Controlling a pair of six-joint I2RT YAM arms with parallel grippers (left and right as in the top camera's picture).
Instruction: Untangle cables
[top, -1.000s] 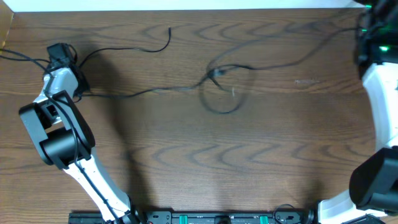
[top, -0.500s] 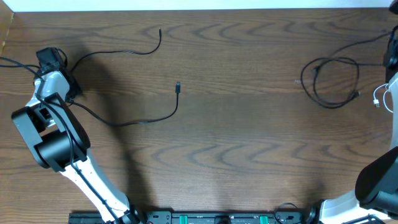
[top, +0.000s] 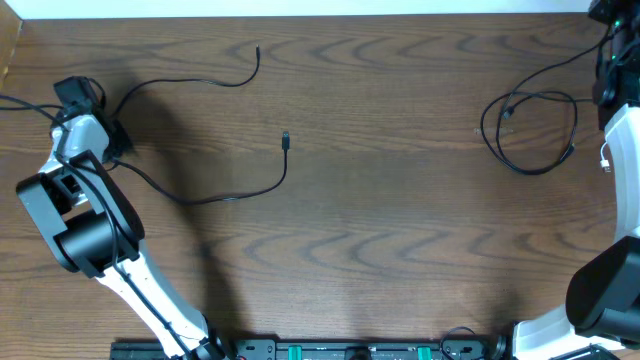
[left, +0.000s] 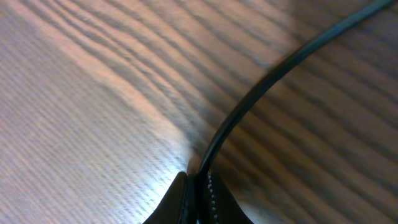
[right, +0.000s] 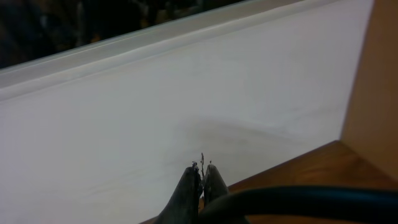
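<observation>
I will next move my right gripper left in the overhead view, then down onto the black cable loop to let go of the cable it holds, because the cables already lie apart.
My left gripper is shut on a black cable that runs up and to the right over the wood. From the left wrist in the overhead view, this cable's one end curls to the back and its plug end lies mid-table. A second black cable lies in a loop at the right, with one strand rising toward the right arm. My right gripper is shut at the table's far right corner. A black cable leaves the base of its fingers. A white cable end shows beside the right arm.
A white wall lies just past the table's back edge, right in front of the right gripper. A light wooden board stands at the right. The bases of both arms sit along the front edge.
The tangle at mid-table has come apart. The looped cable slid right with the right arm, and the other cable stayed left with its plug end mid-table. The left arm shifted slightly left.
</observation>
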